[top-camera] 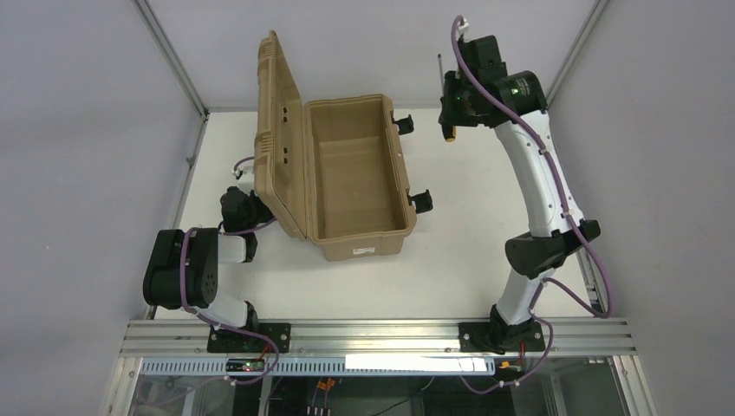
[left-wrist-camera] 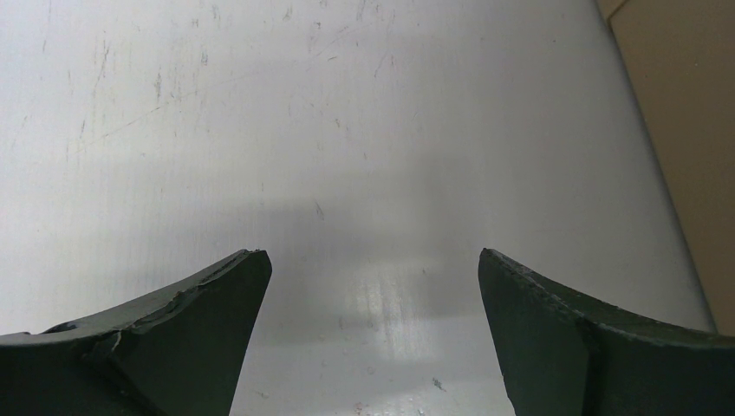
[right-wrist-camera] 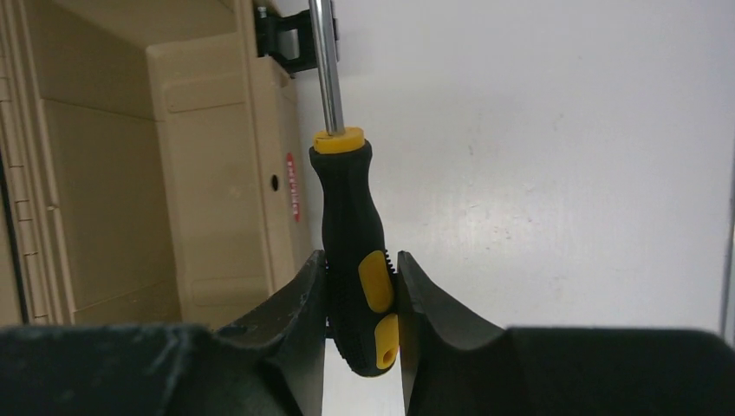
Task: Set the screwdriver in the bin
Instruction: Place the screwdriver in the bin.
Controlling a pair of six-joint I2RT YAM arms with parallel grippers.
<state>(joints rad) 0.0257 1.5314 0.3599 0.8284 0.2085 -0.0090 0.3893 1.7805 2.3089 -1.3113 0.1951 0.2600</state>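
Observation:
The robot's right gripper will move back over the latch-side rim of the bin (top-camera: 355,173), lower toward the bottom of the bin and release the screwdriver, since the bin stands open and empty.
The tan bin (top-camera: 355,173) stands open in the middle of the table, its lid (top-camera: 277,130) raised on the left side and its inside empty. My right gripper (top-camera: 449,108) is shut on the screwdriver (right-wrist-camera: 351,225) by its black-and-yellow handle and holds it in the air to the right of the bin's far end. The silver shaft (right-wrist-camera: 325,61) points away from the wrist camera, past a black latch (right-wrist-camera: 282,39). The bin's wall (right-wrist-camera: 217,173) shows on the left of the right wrist view. My left gripper (left-wrist-camera: 373,260) is open and empty, low over the white table beside the lid.
Two black latches (top-camera: 403,123) (top-camera: 421,201) stick out from the bin's right side. A white label (top-camera: 364,250) is on its near end. Grey walls and metal frame rails enclose the table. A tan edge (left-wrist-camera: 685,130) shows at the right of the left wrist view.

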